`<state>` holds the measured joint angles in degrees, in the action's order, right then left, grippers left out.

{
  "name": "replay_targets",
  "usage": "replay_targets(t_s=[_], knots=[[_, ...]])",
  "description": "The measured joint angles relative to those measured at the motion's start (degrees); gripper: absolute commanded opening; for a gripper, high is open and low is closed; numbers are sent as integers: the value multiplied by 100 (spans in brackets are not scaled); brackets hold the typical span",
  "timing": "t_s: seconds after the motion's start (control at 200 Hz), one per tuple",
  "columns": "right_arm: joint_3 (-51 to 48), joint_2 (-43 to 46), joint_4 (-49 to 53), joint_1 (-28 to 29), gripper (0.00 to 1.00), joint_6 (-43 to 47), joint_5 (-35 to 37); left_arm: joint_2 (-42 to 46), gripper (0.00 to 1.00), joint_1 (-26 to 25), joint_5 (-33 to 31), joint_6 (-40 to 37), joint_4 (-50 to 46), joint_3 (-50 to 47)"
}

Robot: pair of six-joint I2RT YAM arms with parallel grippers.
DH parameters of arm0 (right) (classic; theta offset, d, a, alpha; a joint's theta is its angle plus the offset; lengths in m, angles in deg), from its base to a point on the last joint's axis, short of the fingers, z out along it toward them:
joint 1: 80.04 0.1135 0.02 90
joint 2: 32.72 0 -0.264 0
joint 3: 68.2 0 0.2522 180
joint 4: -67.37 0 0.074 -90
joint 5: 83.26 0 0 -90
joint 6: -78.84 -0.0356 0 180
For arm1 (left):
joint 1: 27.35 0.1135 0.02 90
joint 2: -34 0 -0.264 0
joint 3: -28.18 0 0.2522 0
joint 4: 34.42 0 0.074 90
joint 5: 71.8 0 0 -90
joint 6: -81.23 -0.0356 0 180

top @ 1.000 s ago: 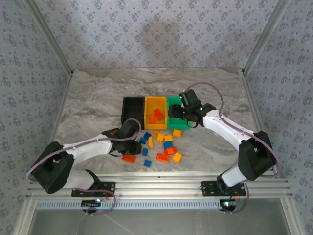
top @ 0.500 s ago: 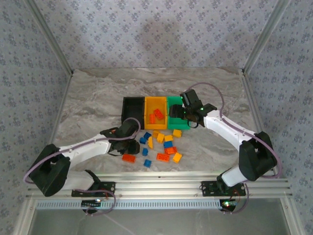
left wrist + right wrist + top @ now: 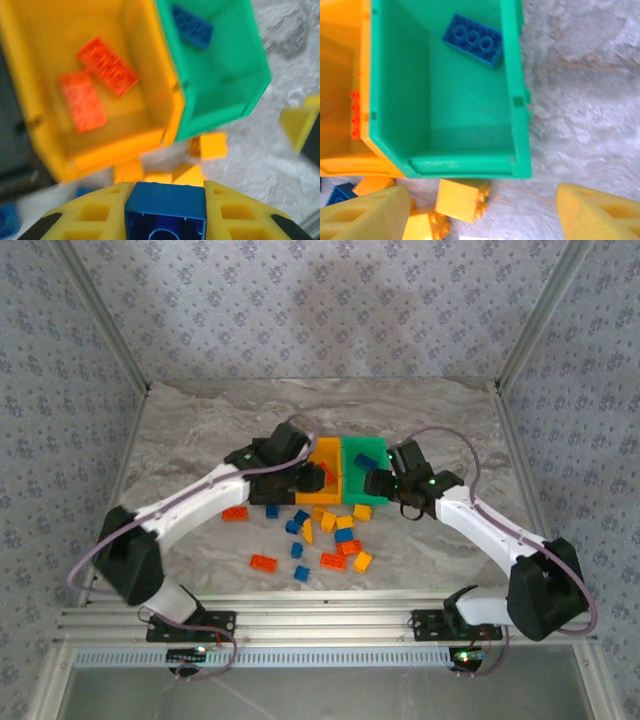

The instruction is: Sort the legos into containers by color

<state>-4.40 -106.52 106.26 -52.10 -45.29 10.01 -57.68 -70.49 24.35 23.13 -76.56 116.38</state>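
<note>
I should next move my left gripper outward, across the orange-yellow container and over the green container (image 3: 366, 462) (image 3: 223, 67). I should let go of the gripper's blue lego there, because a blue lego is already inside.
My left gripper (image 3: 166, 187) is shut on a blue lego (image 3: 166, 206) and hangs above the near edge of the orange-yellow container (image 3: 328, 453). That bin holds two red-orange legos (image 3: 107, 65). The green container (image 3: 366, 462) holds one blue lego (image 3: 472, 40). My left arm mostly hides the black container (image 3: 11, 132). My right gripper (image 3: 381, 484) stands open at the green bin's near wall, above a yellow lego (image 3: 460, 200). Several loose legos (image 3: 335, 540) in blue, yellow and red-orange lie on the table in front of the bins.
One red-orange brick (image 3: 235, 513) lies apart to the left of the pile and another (image 3: 263, 562) sits nearer the front. The marble tabletop (image 3: 180, 440) stretches out bare on both sides of the bins. Metal frame posts stand at the table's corners.
My left gripper closed on a blue lego at the pile and swung up and right over the bins. The right gripper drew back slightly toward the green bin's near wall.
</note>
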Motion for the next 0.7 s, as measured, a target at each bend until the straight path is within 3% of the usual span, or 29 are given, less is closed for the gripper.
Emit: replay_targets(t_s=[0.315,0.55,0.7], knots=[[-680,946,413,-146,79,-254,105,-2623,19,-98,363,-339,-177,3032],[-796,1062,533,-162,81,-254,74,-3388,63,-114,422,-439,-535,3971],[-820,1062,518,-162,81,-254,-46,-3401,78,-114,501,-393,-595,4188]])
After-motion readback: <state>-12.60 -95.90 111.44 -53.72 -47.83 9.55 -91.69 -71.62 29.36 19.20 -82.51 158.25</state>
